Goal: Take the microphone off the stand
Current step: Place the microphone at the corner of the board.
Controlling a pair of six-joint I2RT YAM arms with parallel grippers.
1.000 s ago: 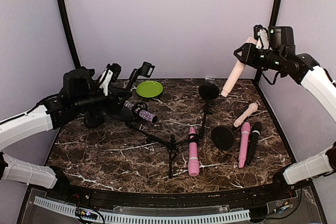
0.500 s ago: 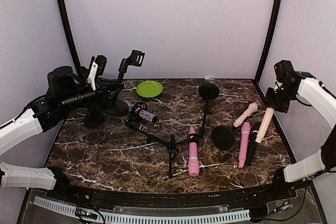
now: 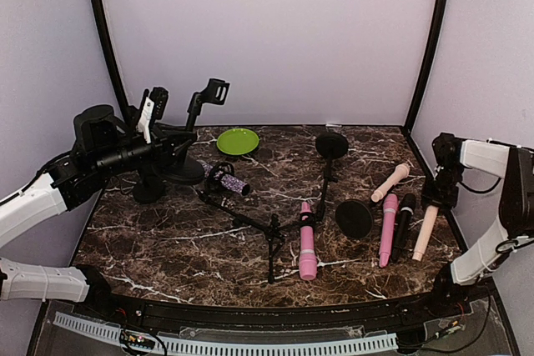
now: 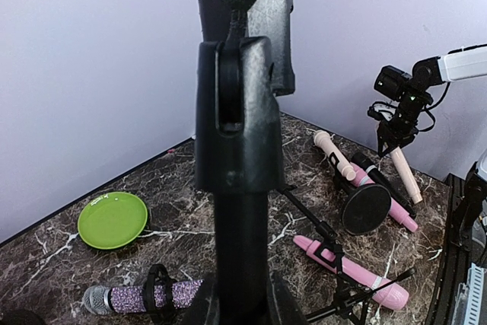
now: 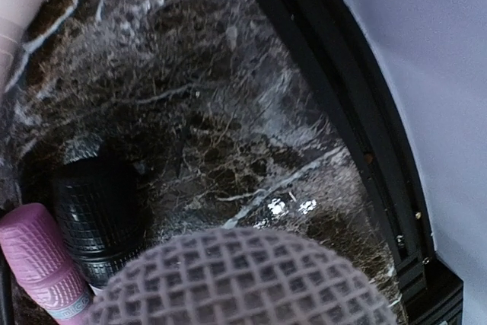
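The bare tabletop (image 3: 419,209) (image 5: 181,197) beside the black microphone is below the robot's right gripper, to its left in the top view, so the right gripper should next lower the microphone's raised head there and let it go.
The black stand (image 3: 200,122) rises at the back left, its empty clip (image 3: 213,92) on top. My left gripper (image 3: 179,149) is shut on its pole. In the left wrist view the pole (image 4: 243,211) fills the middle, with the clip (image 4: 243,51) above and my left gripper (image 4: 240,306) closed round it. The cream microphone (image 3: 425,235) slants down to the table at the far right, away from the stand, with my right gripper (image 3: 441,189) shut on its top end. The right wrist view shows only its mesh head (image 5: 243,279); the fingers are hidden.
Beside the cream microphone lie a black microphone (image 3: 404,223) and a pink one (image 3: 389,227). Another pink microphone (image 3: 307,243) lies on a fallen tripod (image 3: 271,235). A green plate (image 3: 237,141), a purple glitter microphone (image 3: 225,179) and round-base stands (image 3: 355,218) are also there.
My right arm has swung down from high at the back right, bringing the cream microphone to the table's right edge. My left arm drew the stand slightly left, then held still.
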